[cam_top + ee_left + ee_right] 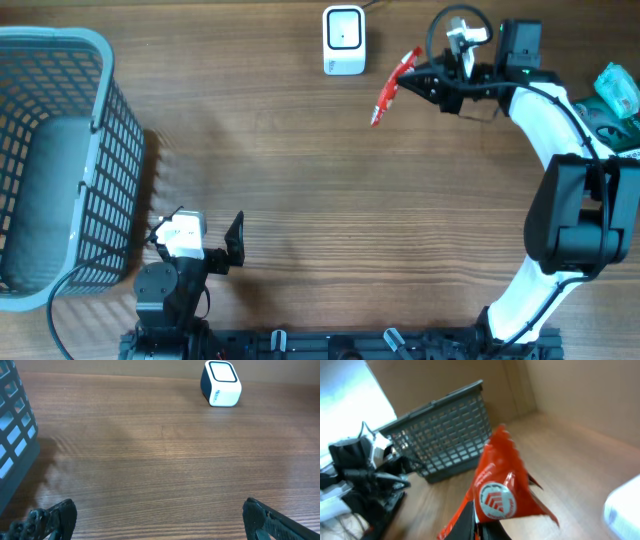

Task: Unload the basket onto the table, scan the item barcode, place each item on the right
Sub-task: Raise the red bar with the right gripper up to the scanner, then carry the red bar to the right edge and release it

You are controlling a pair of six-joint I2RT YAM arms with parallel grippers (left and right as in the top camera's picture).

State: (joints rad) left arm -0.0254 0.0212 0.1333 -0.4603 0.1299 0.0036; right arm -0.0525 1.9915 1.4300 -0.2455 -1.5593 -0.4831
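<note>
I need to move my right gripper over the scanner point(344, 40), then down beside the teal packaged items to release. They are to its right in the overhead view.
A red snack packet point(391, 87) hangs above the table at the back, just right of the white barcode scanner point(344, 40). My right gripper point(418, 77) is shut on the packet's edge. In the right wrist view the packet point(497, 487) fills the centre, a round white logo facing the camera, and a corner of the scanner point(625, 510) shows at the right edge. My left gripper point(205, 244) rests open near the front left, nothing between its fingers point(55, 517). The scanner point(220, 383) shows far ahead in the left wrist view.
A grey mesh basket point(60, 160) stands at the left edge, also visible as the basket point(442, 430) in the right wrist view. Teal packaged items point(618, 95) lie at the right edge behind the right arm.
</note>
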